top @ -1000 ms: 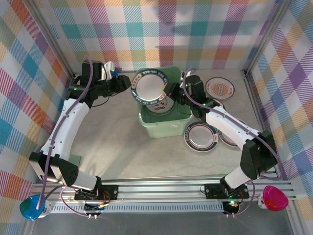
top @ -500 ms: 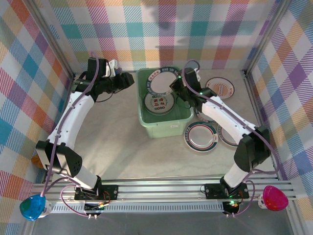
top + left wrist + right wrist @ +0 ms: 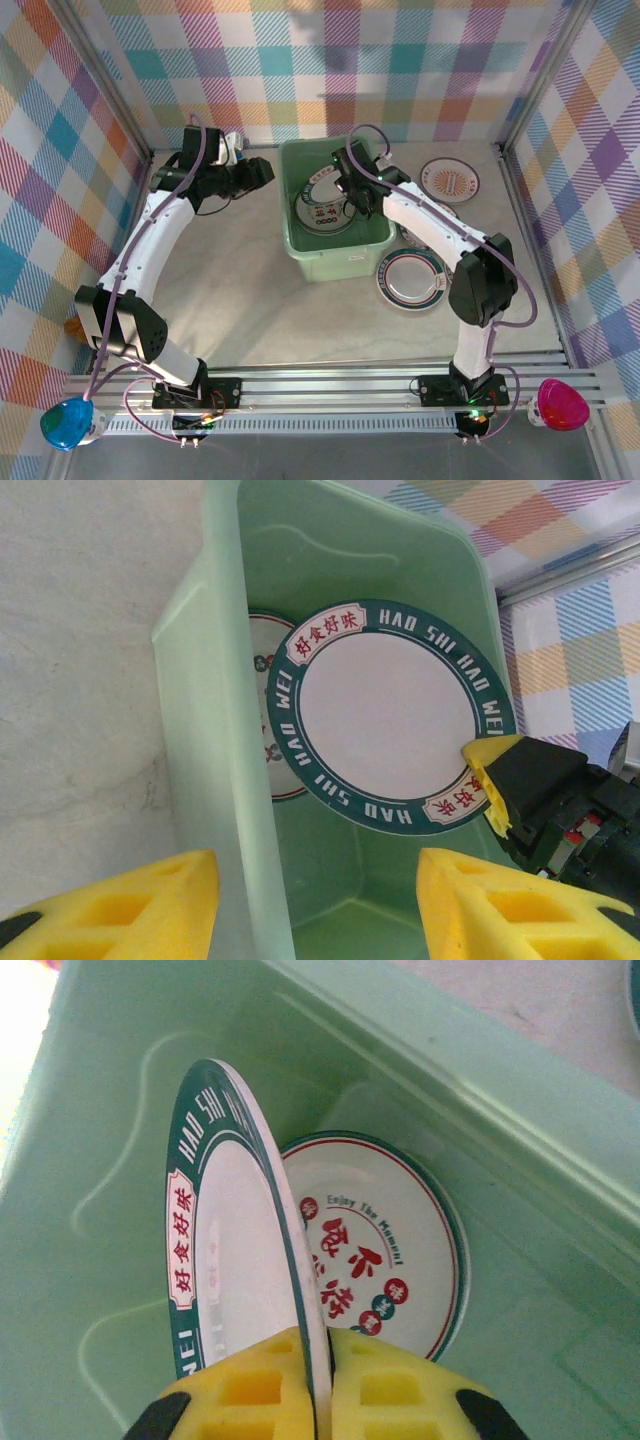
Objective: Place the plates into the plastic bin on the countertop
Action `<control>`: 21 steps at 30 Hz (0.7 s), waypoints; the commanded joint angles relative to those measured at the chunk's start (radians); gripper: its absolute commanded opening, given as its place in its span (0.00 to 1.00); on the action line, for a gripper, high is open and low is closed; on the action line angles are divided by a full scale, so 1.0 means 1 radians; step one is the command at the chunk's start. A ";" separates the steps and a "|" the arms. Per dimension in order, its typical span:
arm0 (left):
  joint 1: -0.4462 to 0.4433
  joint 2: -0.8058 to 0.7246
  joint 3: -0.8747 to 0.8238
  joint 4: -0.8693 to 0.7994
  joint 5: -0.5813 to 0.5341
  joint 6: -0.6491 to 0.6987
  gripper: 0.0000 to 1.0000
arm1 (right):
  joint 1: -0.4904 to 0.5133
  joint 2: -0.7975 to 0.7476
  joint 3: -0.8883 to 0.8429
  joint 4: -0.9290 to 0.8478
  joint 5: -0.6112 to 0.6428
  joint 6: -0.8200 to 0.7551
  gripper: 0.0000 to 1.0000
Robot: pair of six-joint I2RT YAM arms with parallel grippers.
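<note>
The right gripper goes down deeper into the bin [image 3: 340,258] next and releases the teal-rimmed plate over the white plate with red characters, which lies flat below the gripper.
The mint-green plastic bin [image 3: 340,258] stands at the back middle of the countertop [image 3: 230,300]. My right gripper [image 3: 347,190] reaches into it, shut on the rim of a teal-rimmed plate [image 3: 235,1260] that stands tilted on edge. Under it, a white plate with red characters [image 3: 395,1245] lies flat on the bin's floor. My left gripper [image 3: 265,170] hovers open at the bin's left wall [image 3: 210,740], with nothing between its fingers [image 3: 130,900]. The held plate [image 3: 385,715] also shows in the left wrist view, with the right gripper's yellow pad on its edge.
More plates lie on the countertop right of the bin: one with an orange pattern [image 3: 449,178] at the back, a teal-rimmed one [image 3: 410,277] nearer the front, and others partly under the right arm [image 3: 415,236]. Plaid walls close in three sides.
The teal-rimmed plate, earlier up above the bin between both grippers, has come down inside the bin in the right gripper. The left gripper has come down slightly, still to the left of the bin.
</note>
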 commanded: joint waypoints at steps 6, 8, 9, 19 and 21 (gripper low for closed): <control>0.009 -0.034 -0.030 -0.018 -0.006 0.026 0.55 | 0.038 0.121 0.165 -0.133 0.071 0.127 0.00; 0.009 -0.038 -0.036 -0.021 -0.009 0.027 0.55 | 0.045 0.143 0.192 -0.155 0.083 0.146 0.00; 0.009 -0.040 -0.039 -0.023 -0.010 0.030 0.55 | 0.048 0.154 0.206 -0.171 0.086 0.163 0.00; 0.009 -0.045 -0.054 -0.037 -0.009 0.044 0.55 | 0.074 0.222 0.269 -0.207 0.127 0.245 0.00; 0.009 -0.037 -0.047 -0.045 -0.002 0.051 0.55 | 0.077 0.232 0.273 -0.213 0.134 0.262 0.00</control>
